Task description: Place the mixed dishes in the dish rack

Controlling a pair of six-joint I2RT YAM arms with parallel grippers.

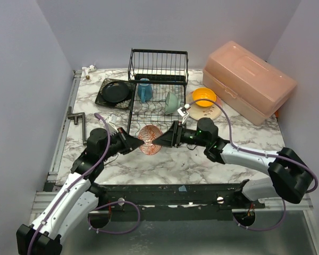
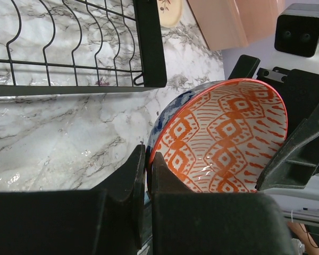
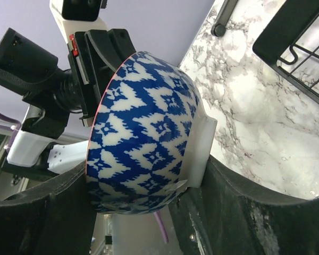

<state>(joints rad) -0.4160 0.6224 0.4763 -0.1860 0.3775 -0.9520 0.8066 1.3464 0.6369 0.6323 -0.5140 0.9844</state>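
The spot on the wires in front of the mint-green bowl (image 1: 172, 102) is empty, so the robot's right gripper will next carry its bowl outward and down there to let it go.
The small red-patterned bowl (image 1: 150, 139), blue-patterned outside, hangs on its side over the marble in front of the dish rack (image 1: 158, 69). My left gripper (image 1: 134, 142) is shut on its rim (image 2: 148, 159), one finger inside, one outside. From the other side my right gripper (image 1: 164, 139) spans the bowl (image 3: 143, 143), one finger at the rim and the other against the white foot (image 3: 146, 167). In the rack sit a blue-handled mug (image 1: 144, 90) and a mint-green bowl (image 1: 172, 102).
An orange bowl (image 1: 204, 96) rests on a beige-pink plate (image 1: 215, 112) right of the rack. A black round plate (image 1: 116, 93) lies on a black square plate (image 1: 102, 98) to its left. The big pink box (image 1: 250, 79) fills the back right.
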